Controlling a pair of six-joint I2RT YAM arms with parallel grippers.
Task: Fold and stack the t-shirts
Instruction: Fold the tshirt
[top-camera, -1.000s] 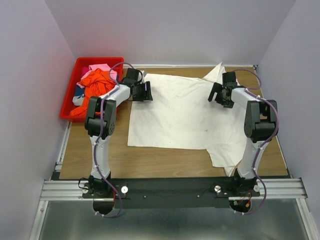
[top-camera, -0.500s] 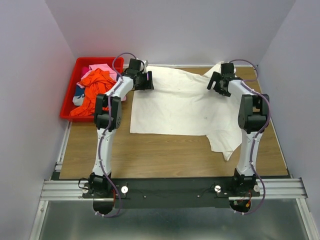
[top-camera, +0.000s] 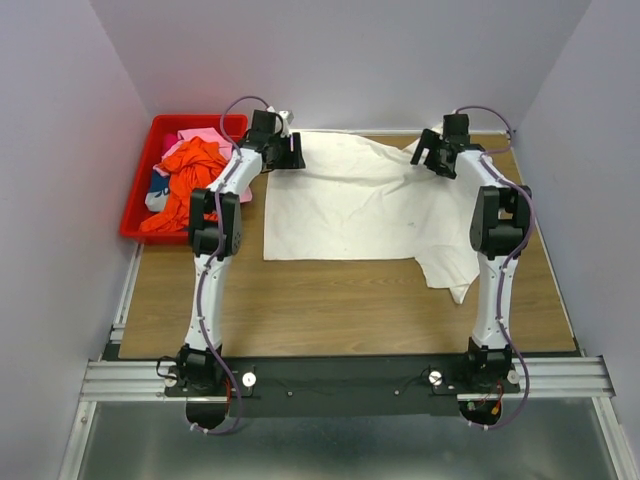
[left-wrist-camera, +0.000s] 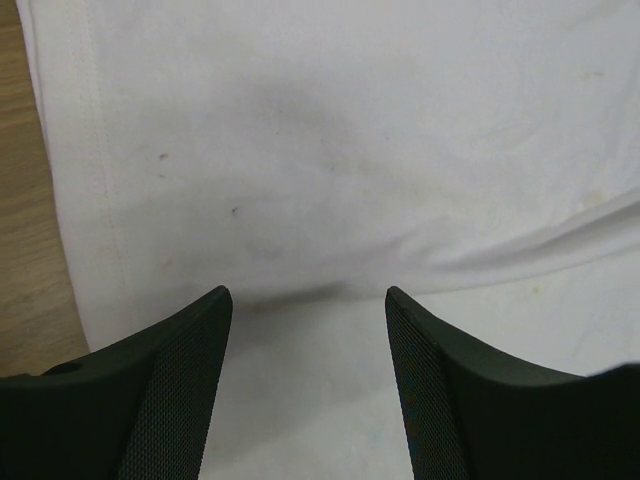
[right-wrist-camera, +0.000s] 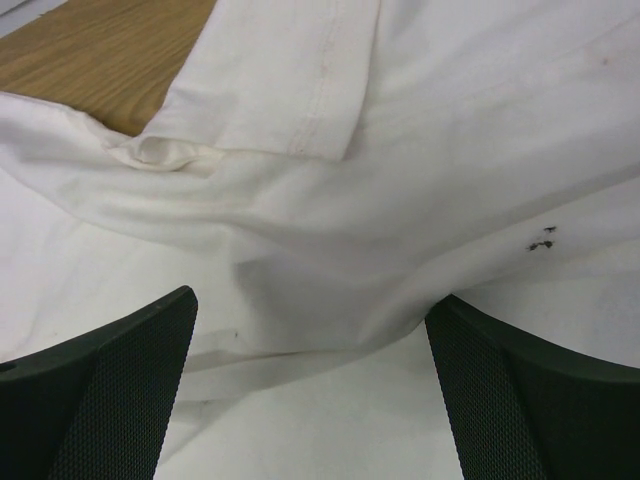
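My left gripper is going to move back along the shirt's bottom hem next, to the shirt's near corner by the red bin, because that corner is open against bare wood.
A white t-shirt (top-camera: 360, 205) lies spread flat on the wooden table, with a sleeve (top-camera: 450, 270) hanging toward the near right. My left gripper (top-camera: 289, 156) is at the shirt's far left corner and my right gripper (top-camera: 432, 160) is at its far right corner. In the left wrist view the gripper (left-wrist-camera: 308, 292) has its jaws apart with white cloth (left-wrist-camera: 330, 150) between and under them. In the right wrist view the gripper (right-wrist-camera: 310, 300) has its jaws wide apart over a bunched fold (right-wrist-camera: 300, 220).
A red bin (top-camera: 196, 119) at the far left holds a heap of orange (top-camera: 190, 168) and pink (top-camera: 203, 135) garments. Bare wood (top-camera: 330, 300) runs between the shirt's near hem and the arm bases. Walls close in on three sides.
Both grippers moved toward the far edge of the table. The white shirt slid away from the bases with them, and its near hem is now farther back.
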